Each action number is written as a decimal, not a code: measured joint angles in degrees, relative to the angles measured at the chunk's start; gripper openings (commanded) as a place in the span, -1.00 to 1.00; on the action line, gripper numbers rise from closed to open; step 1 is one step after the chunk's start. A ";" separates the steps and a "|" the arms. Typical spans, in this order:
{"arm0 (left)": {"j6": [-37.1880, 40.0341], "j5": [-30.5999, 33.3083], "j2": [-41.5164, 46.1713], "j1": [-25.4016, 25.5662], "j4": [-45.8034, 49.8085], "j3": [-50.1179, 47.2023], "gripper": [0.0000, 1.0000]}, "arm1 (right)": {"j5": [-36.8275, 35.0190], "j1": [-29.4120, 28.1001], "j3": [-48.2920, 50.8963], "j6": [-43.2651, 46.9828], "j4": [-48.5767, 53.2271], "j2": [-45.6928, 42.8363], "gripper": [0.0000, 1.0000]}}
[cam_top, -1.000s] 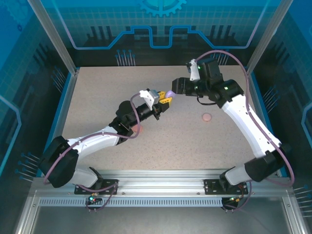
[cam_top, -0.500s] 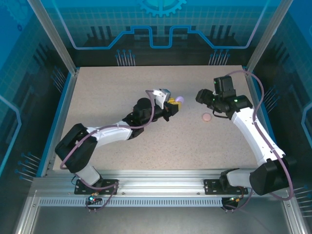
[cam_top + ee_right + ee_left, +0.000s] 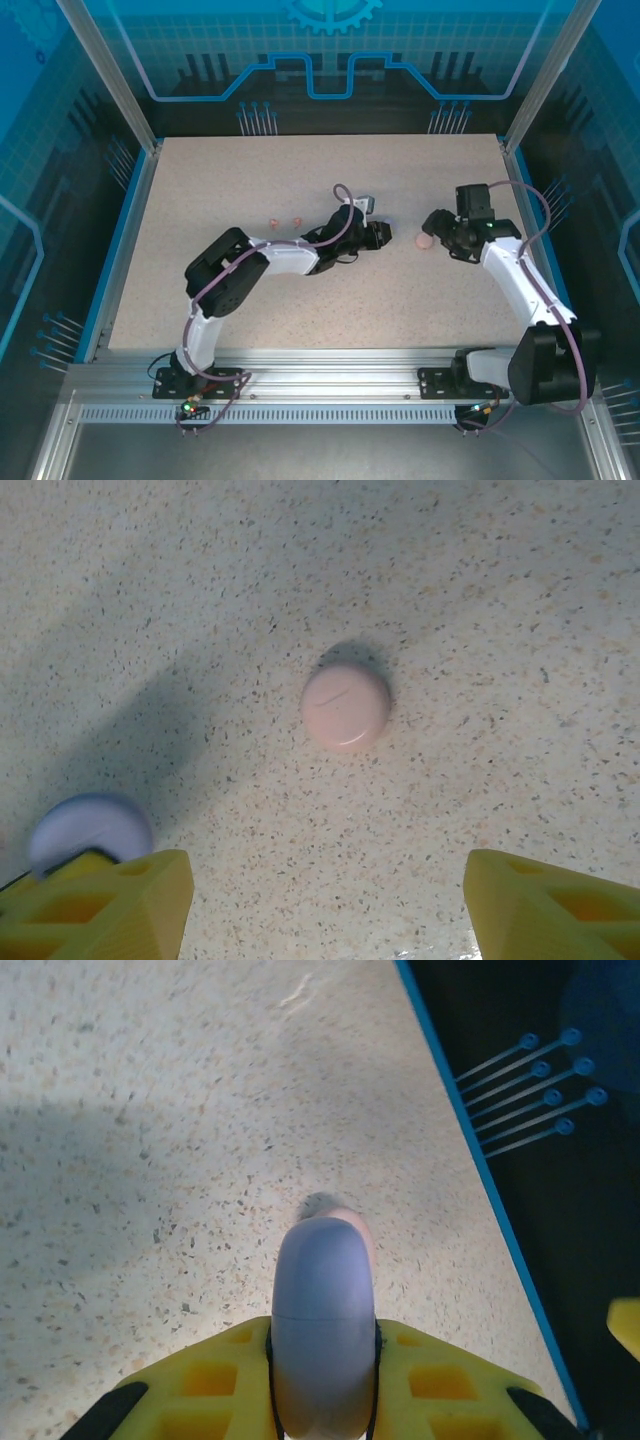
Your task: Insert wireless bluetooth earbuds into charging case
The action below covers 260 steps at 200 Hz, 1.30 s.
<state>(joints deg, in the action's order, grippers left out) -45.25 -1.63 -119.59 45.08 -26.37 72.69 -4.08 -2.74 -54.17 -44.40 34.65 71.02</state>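
I need to tilt my left gripper downward next and lower the purple case onto the bare tabletop beside the pink case, because the purple case is still hanging above the table.
My left gripper (image 3: 322, 1338) is shut on a closed purple charging case (image 3: 322, 1310), held low over the table with its seam line showing. Just beyond it lies a closed pink charging case (image 3: 346, 706), flat on the table (image 3: 480, 600). My right gripper (image 3: 325, 910) hovers open just short of the pink case, its yellow fingers (image 3: 100, 900) wide apart with nothing between them. In the top view the left gripper (image 3: 380, 233) and right gripper (image 3: 435, 225) face each other, with the pink case (image 3: 423, 241) between them. Two red-orange earbuds (image 3: 274, 221) lie left of centre.
The blue right edge of the table (image 3: 480, 1150) runs well past the left gripper and the pink case, with dark space and blue pegs (image 3: 540, 1070) beyond. Glass walls and metal posts (image 3: 130, 100) ring the table.
The left arm has stretched rightward and lowered, carrying the purple case towards the pink case. The right gripper has swung down beside the pink case with wider jaws. The red-orange earbuds came into sight.
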 measured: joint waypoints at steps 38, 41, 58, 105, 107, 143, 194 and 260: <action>-7.21 1.05 -5.29 0.09 10.12 9.31 -1.00 | 3.02 1.97 0.90 -0.07 -1.36 -1.38 0.46; -7.58 1.11 -5.81 0.09 11.13 10.16 -1.00 | 3.17 2.10 0.92 -0.04 -1.38 -1.38 0.46; -9.60 1.44 -7.41 0.09 15.50 13.25 -1.00 | 4.22 2.45 1.01 -0.02 -1.90 -1.38 0.46; -13.90 -1.03 -12.48 -1.29 23.54 19.87 -0.83 | 6.62 2.54 1.01 -0.02 -3.08 -0.48 0.46; -13.84 -1.20 -12.55 -1.40 23.61 20.04 -0.79 | 6.73 2.54 1.01 -0.02 -3.13 -0.37 0.46; -13.14 -1.33 -13.51 -2.47 32.15 25.22 -0.35 | 8.13 2.54 1.29 -0.02 -3.63 -0.07 0.47; -10.40 -0.48 -14.51 -2.56 41.53 29.68 0.14 | 9.22 2.54 1.33 -0.04 -3.93 -0.07 0.48; -4.72 3.04 -12.79 -2.51 48.43 31.17 0.83 | 9.25 2.56 1.31 0.00 -3.87 -0.57 0.60</action>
<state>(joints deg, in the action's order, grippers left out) -49.98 1.41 -132.38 42.57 22.06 103.85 5.17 -0.19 -52.86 -44.40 30.79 70.46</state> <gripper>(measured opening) 0.876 0.788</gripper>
